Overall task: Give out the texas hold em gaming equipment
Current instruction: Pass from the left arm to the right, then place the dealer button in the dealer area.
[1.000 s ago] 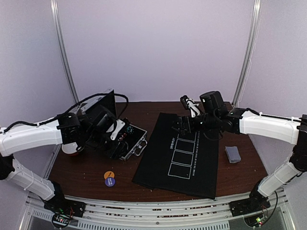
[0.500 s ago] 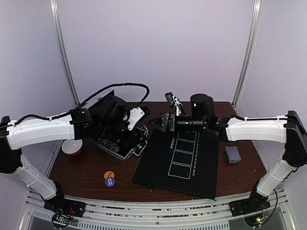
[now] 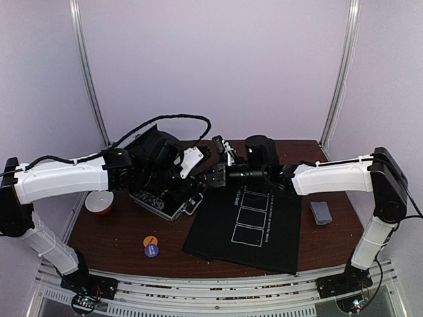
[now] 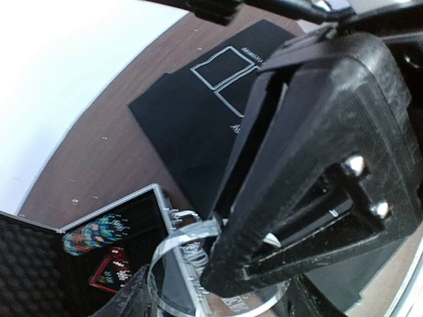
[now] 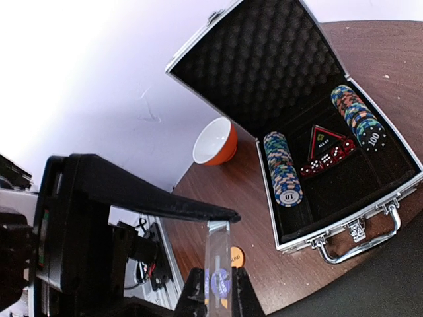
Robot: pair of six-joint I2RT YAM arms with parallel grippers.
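Observation:
The right gripper will pull the disc out of the left gripper next and move it down to let it go, since the bare mat between the case (image 3: 165, 199) and the card outlines has free room below.
A clear round disc (image 4: 173, 290) hangs over the open silver case (image 3: 165, 199), held by both grippers. My left gripper (image 4: 211, 298) spans its rim from side to side. My right gripper (image 5: 217, 300) has come in from the right and pinches the disc's flat faces, so the disc (image 5: 218, 251) shows edge-on. In the top view the two grippers, left (image 3: 200, 165) and right (image 3: 213, 177), meet above the case's right end. Two rows of striped chips (image 5: 282, 168) (image 5: 357, 115) and red dice (image 5: 327, 157) lie in the case. Orange (image 3: 151, 242) and purple (image 3: 151, 251) discs sit on the table.
A black mat (image 3: 258, 221) with white card outlines covers the middle of the table. A grey-blue deck of cards (image 3: 321, 212) lies right of the mat. A red-and-white bowl (image 3: 99, 201) stands left of the case, whose lid (image 5: 264, 59) stands open.
My right gripper has swung left from over the mat to the left gripper and shut on the clear disc. The left arm has lifted right from the case.

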